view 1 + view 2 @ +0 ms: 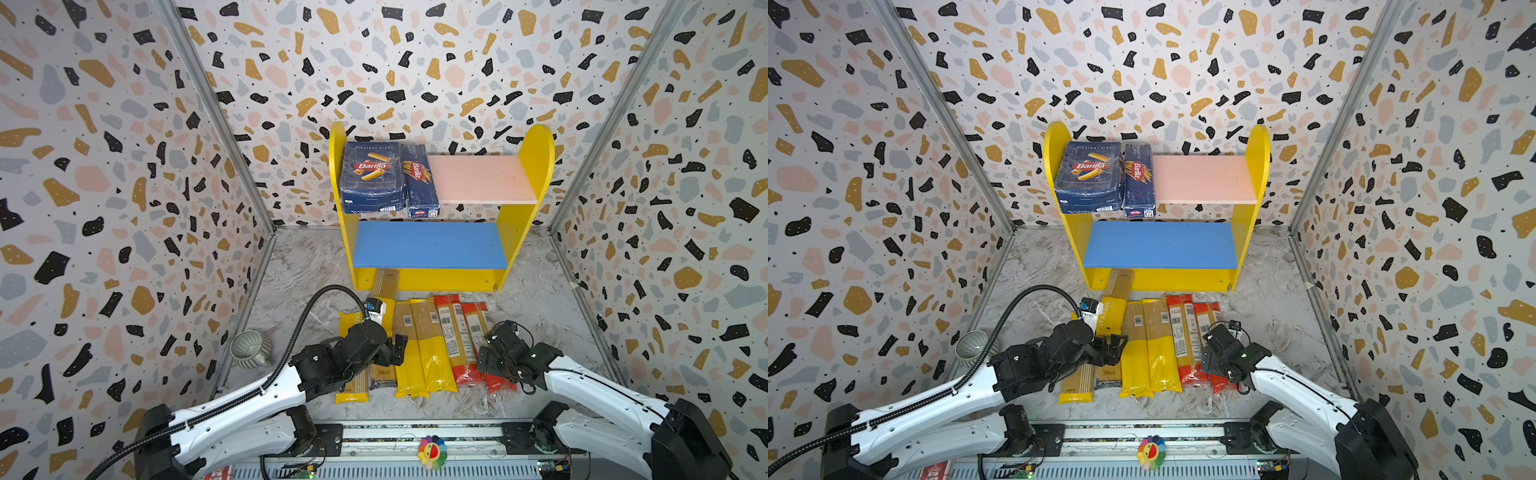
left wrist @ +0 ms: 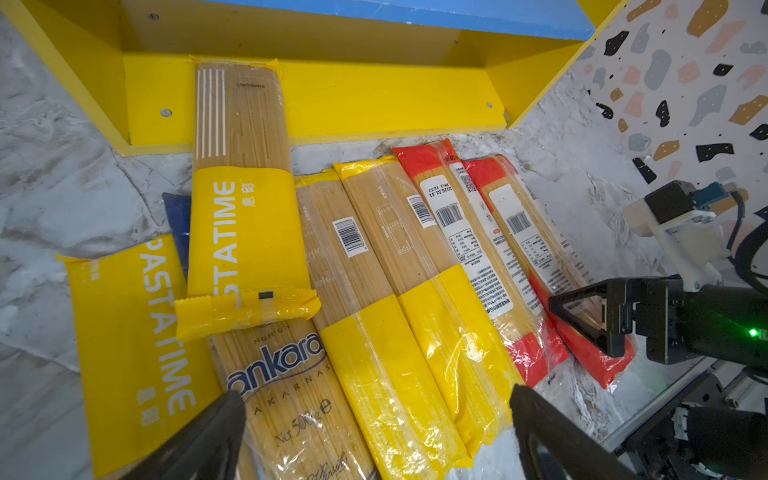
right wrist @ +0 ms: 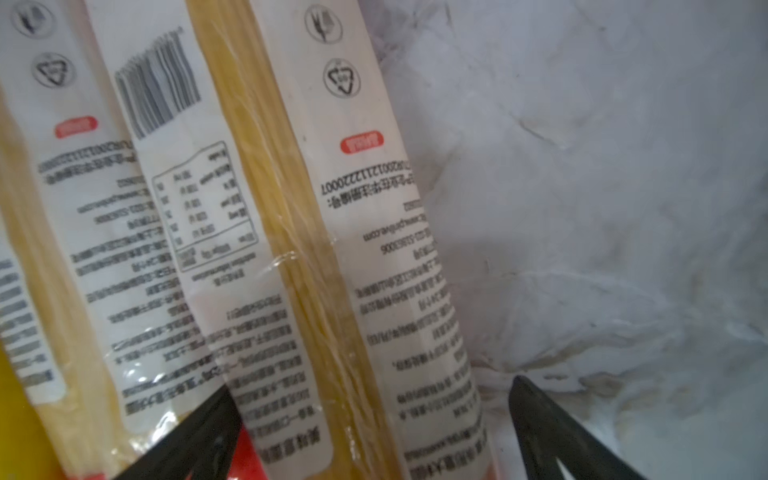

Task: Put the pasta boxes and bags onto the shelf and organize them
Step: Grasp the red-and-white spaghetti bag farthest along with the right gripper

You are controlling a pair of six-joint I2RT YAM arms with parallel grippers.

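Note:
That side of the bag is clear, so my right gripper will next tilt in from the bare marble side onto the near half of the end red-orange bag [image 1: 482, 345].
The shelf [image 1: 536, 166] stands at the back. Both pasta boxes, the wide one [image 1: 372, 176] and the narrow one [image 1: 419, 180], lie on the left of its pink board [image 1: 482, 178]; the blue board [image 1: 428, 245] is bare. Several bags lie side by side in front. One PASTATIME bag [image 2: 245, 232] leans on the shelf foot, overlapping the ankara bag [image 2: 286, 395]. My left gripper [image 2: 376, 395] hovers open over the ankara and yellow-ended bags [image 2: 365, 291]. My right gripper [image 3: 374, 388] is open, straddling the rightmost red-orange bag [image 3: 345, 270] near its near end.
A grey ribbed mug [image 1: 249, 349] lies by the left wall. Patterned walls close in both sides and the back. A rail with a flower toy [image 1: 432, 453] runs along the front edge. Bare marble table [image 1: 540, 299] shows right of the bags.

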